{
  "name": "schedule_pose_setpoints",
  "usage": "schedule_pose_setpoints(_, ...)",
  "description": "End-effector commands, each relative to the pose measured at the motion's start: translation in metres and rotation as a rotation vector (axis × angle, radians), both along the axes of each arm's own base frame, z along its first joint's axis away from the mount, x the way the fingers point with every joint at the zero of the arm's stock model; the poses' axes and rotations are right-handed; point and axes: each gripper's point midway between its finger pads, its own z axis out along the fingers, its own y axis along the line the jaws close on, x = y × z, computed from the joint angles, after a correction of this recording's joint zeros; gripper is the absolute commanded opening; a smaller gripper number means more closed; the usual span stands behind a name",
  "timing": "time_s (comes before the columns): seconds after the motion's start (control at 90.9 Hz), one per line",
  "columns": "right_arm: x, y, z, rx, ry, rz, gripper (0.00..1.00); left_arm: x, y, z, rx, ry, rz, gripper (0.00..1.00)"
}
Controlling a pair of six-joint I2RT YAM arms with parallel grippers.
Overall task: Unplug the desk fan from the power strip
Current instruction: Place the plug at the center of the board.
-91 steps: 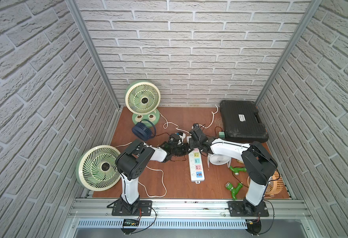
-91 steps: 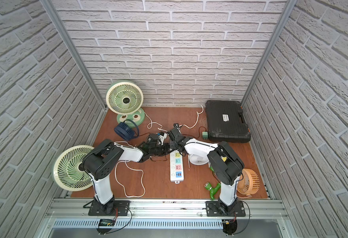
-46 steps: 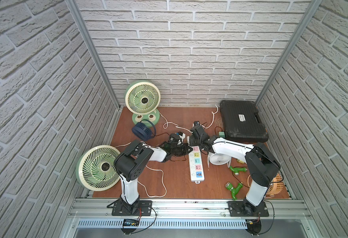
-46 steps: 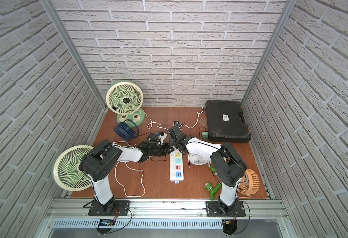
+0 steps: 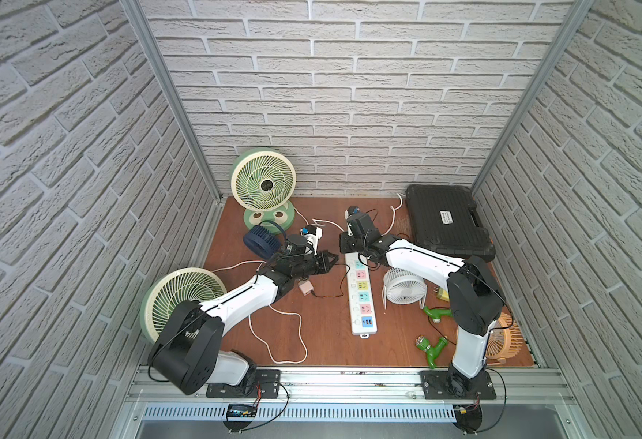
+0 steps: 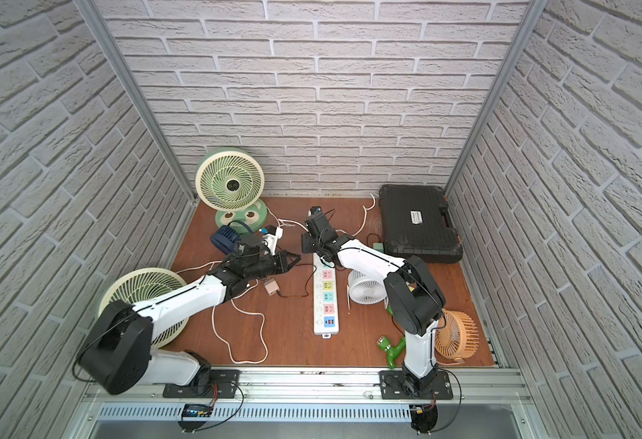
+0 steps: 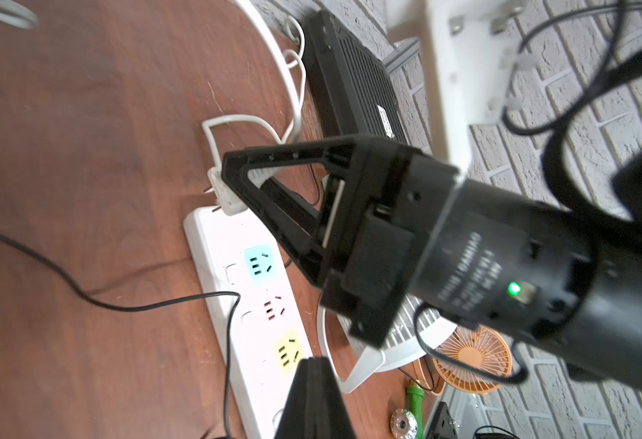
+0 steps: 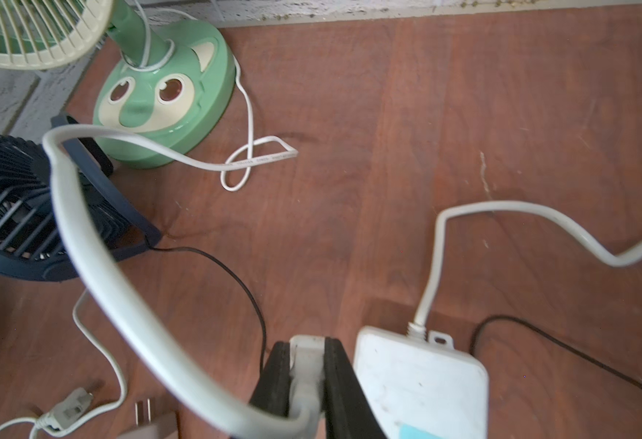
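Observation:
I next need to move my right gripper toward the green desk fan, down onto bare tabletop short of the fan's base (image 6: 290, 239) (image 8: 255, 238), to release the plug, as its pins are out.
The white power strip (image 5: 361, 296) (image 6: 326, 300) lies lengthwise mid-table, its pastel sockets (image 7: 258, 262) bare in the left wrist view. My right gripper (image 8: 306, 380) (image 7: 230, 182) is shut on a white plug (image 8: 306, 361) (image 7: 222, 192). The plug's prongs are out in the air just past the strip's far end (image 8: 425, 380). Its thick white cord arcs off toward the green desk fan with the face base (image 8: 159, 95) (image 5: 264, 182). My left gripper (image 7: 313, 366) (image 5: 334, 260) is shut on nothing and hovers by the strip's left edge.
A black case (image 5: 448, 224) lies at the back right. A small white fan (image 5: 405, 290) stands beside the strip. There is also a navy fan (image 5: 260, 239), a large green fan (image 5: 182, 300) at the left, an orange fan (image 5: 501, 338), green fittings (image 5: 435, 347), a pink adapter (image 5: 306, 287) and loose cords.
My right gripper has drawn back toward the rear wall with the white plug in it, away from the strip's far end. The left arm has risen and drawn back.

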Motion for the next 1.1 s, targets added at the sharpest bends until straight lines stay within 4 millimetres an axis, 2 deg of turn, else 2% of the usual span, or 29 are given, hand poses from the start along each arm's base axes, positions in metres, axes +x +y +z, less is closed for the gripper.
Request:
schedule_pose_setpoints(0.0,0.014,0.025,-0.004,0.051,0.005,0.061,0.07,-0.012,0.029,-0.008,0.062,0.016,0.045,0.00)
schedule_pose_setpoints(0.187,0.041,0.050,-0.013,0.072,0.019,0.079,0.07,-0.026,0.073,0.006,0.072,-0.010,0.144,0.00)
schedule_pose_setpoints(0.352,0.063,0.065,-0.022,0.068,0.023,0.084,0.08,-0.039,0.097,0.011,0.075,-0.020,0.203,0.00)
schedule_pose_setpoints(0.704,0.089,0.088,-0.049,0.066,0.066,0.099,0.15,-0.048,0.119,0.014,0.060,-0.022,0.250,0.00)
schedule_pose_setpoints(0.88,0.091,0.090,-0.049,0.064,0.064,0.105,0.22,-0.048,0.124,0.013,0.057,-0.021,0.261,0.00)
schedule_pose_setpoints(1.089,0.088,0.086,-0.044,0.044,0.063,0.117,0.35,-0.045,0.130,0.008,0.049,-0.010,0.275,0.00)
